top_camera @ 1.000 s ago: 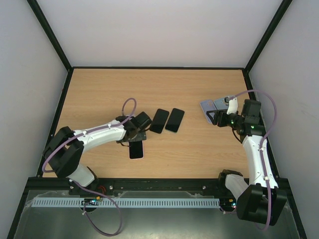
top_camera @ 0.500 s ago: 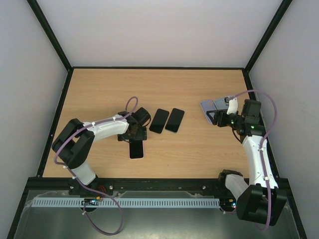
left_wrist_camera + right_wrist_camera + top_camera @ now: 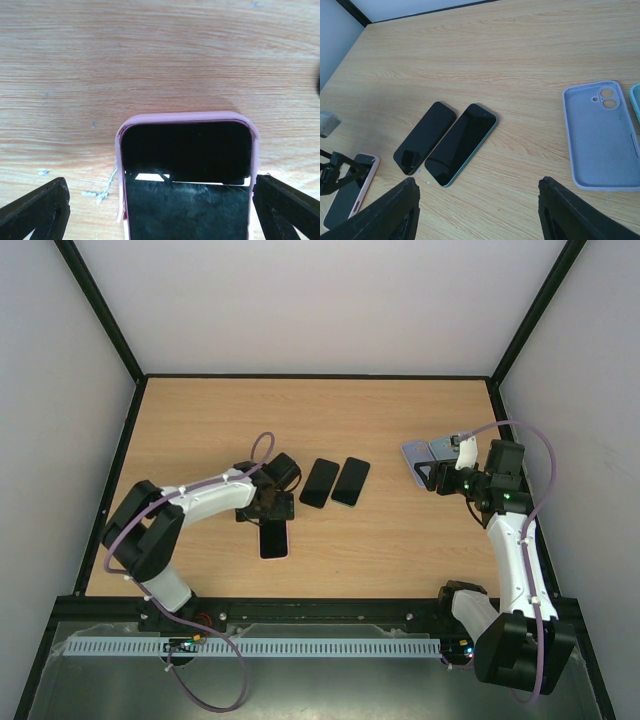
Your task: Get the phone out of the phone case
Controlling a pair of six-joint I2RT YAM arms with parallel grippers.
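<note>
My left gripper moves down next, edging toward the right in the wrist view, to close on the pink case's sides, since the case sits nearer one finger's end.
A phone with a black screen (image 3: 186,150) lies in a pink case (image 3: 185,118) on the wooden table, near the left-centre of the top view (image 3: 273,540). My left gripper (image 3: 268,508) is low over the phone's far end. In the left wrist view the gripper (image 3: 160,212) is open, with one finger on each side of the case and nothing held. My right gripper (image 3: 480,210) is open and empty, hovering at the right of the table (image 3: 437,472). The pink-cased phone also shows in the right wrist view (image 3: 351,192).
Two bare black phones (image 3: 320,482) (image 3: 351,481) lie side by side at mid-table, right of my left gripper. An empty lavender case (image 3: 602,135) lies under my right gripper, with a teal case edge (image 3: 636,100) beside it. Black rails edge the table.
My left arm's elbow has swung up and to the right, while its gripper stayed at the far end of the pink-cased phone. The phone and my right arm have not moved.
</note>
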